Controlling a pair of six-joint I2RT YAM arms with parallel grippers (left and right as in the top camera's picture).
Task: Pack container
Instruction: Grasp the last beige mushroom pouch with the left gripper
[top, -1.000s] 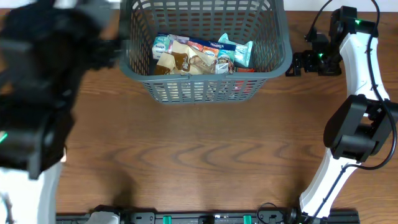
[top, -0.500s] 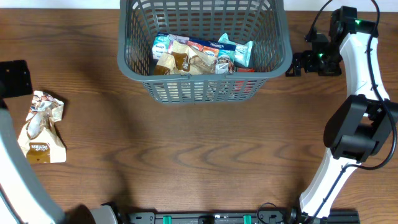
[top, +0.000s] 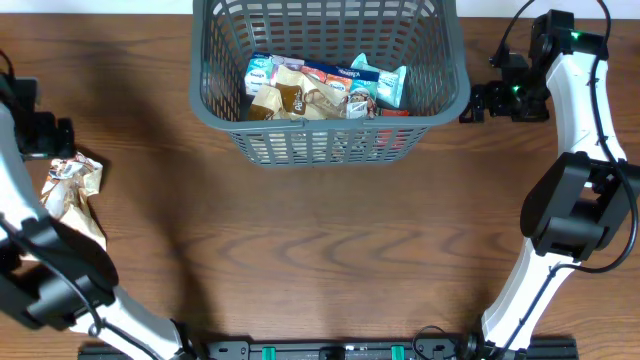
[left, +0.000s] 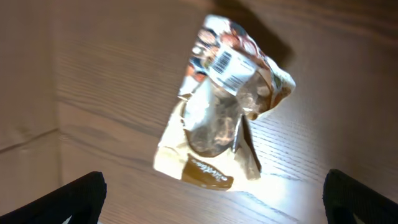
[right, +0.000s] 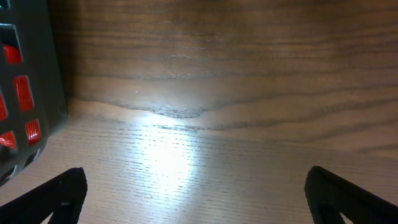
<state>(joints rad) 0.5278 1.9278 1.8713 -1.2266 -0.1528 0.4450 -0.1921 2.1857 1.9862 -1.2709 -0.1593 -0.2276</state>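
Note:
The left gripper lowers to the packet's crumpled middle (top: 69, 188) (left: 221, 116) beside the white label next, since the cream and brown packet lies below my open fingers.
The container (top: 210, 105) is a dark grey lattice basket at the back middle of the table, holding several snack packets (top: 325, 88). A crumpled cream and brown snack packet (top: 72, 195) lies on the table at the far left; it also shows in the left wrist view (left: 221, 112). My left gripper (top: 52, 135) hovers just behind this packet, open and empty, its fingertips wide apart (left: 214, 196). My right gripper (top: 470, 105) is open and empty beside the basket's right wall, over bare wood (right: 193, 193). The basket's wall (right: 28, 74) shows at the left of the right wrist view.
The wooden table (top: 320, 250) stretches in front of the basket. Both arms' bases stand near the front corners. A black rail (top: 330, 350) runs along the front edge.
My left arm has swung from the basket's left side out to the far left and come down behind the loose packet. The right arm and the basket have not moved.

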